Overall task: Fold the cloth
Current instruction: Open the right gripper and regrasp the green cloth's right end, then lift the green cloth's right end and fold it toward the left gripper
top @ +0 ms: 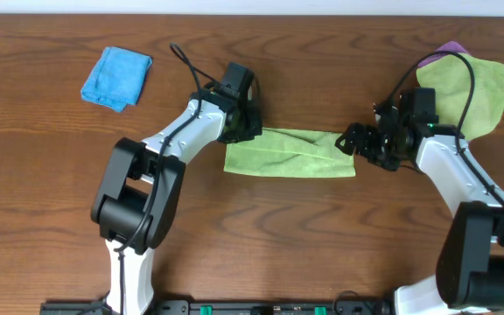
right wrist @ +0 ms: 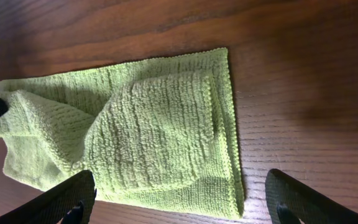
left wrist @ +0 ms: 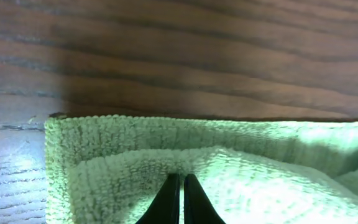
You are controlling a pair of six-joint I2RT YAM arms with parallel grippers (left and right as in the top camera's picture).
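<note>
The right gripper moves down next onto the raised upper layer at the folded cloth's end (top: 347, 159) (right wrist: 194, 177), which lies below the open fingers, since they already straddle it.
The lime-green cloth (top: 290, 152) lies at the table's middle as a folded strip with wrinkles. My left gripper (top: 239, 129) is at its far left corner. In the left wrist view the fingers (left wrist: 178, 180) are pinched shut on a raised fold of the cloth (left wrist: 278, 180). My right gripper (top: 354, 140) is at the strip's right end. In the right wrist view its fingers (right wrist: 180, 179) are wide open, straddling the right edge of the cloth (right wrist: 148, 124) without holding it. No white tag shows.
A bright blue cloth (top: 116, 77) lies at the far left. A duller olive-green cloth (top: 472, 92) with a purple cloth (top: 451, 46) under its far edge lies at the far right, behind my right arm.
</note>
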